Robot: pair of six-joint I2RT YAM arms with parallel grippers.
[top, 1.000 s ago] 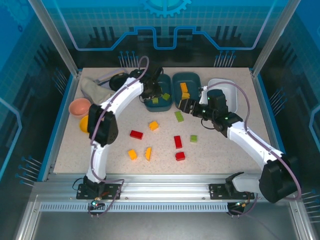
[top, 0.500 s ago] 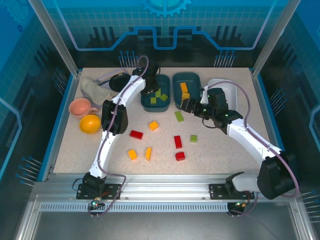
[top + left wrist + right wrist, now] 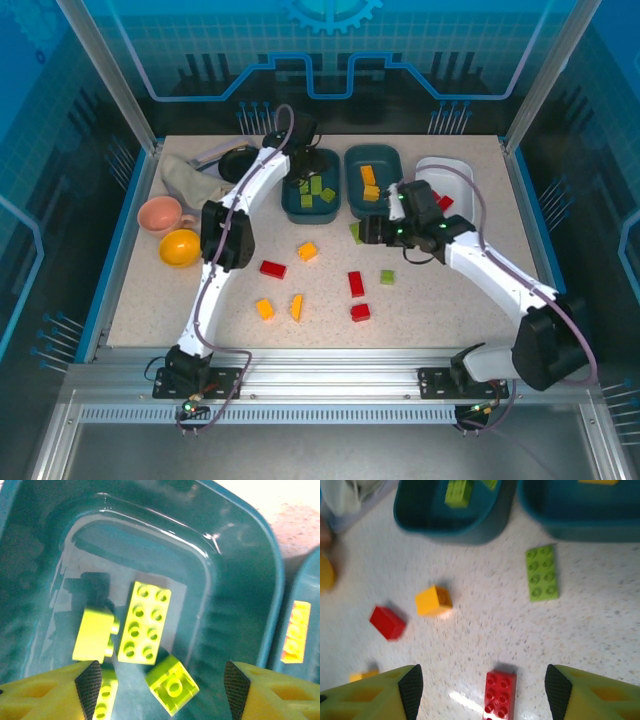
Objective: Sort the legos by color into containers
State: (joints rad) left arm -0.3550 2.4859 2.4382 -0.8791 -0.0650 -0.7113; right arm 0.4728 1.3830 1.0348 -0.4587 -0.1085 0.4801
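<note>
The red oblong lego (image 3: 356,284) lies loose outside the white tub (image 3: 455,172), so the robot's right gripper will next move back and down onto it, with a finger on each of its long sides.
My left gripper (image 3: 303,176) hangs open over the left dark teal tub (image 3: 312,216). In the left wrist view that tub (image 3: 240,605) holds several light green legos, among them an oblong one (image 3: 145,622) and a tipped square one (image 3: 171,684) lying between my open left gripper (image 3: 160,690) fingers, apart from both. My right gripper (image 3: 366,229) is open and empty above the table. Below it lie a red oblong lego (image 3: 500,695), an orange cube (image 3: 434,600) and a green oblong lego (image 3: 542,573). The middle teal tub (image 3: 372,150) holds orange legos. The white tub (image 3: 455,172) holds red ones.
Loose red (image 3: 272,268), orange (image 3: 264,309) and green (image 3: 387,277) legos are scattered over the middle of the table. A pink bowl (image 3: 158,212), a yellow bowl (image 3: 180,247), a black dish (image 3: 237,160) and a grey cloth (image 3: 190,178) sit at the left.
My left gripper has opened over the left teal tub, and a green lego now lies loose below it. My right gripper has come down a little near the middle tub.
</note>
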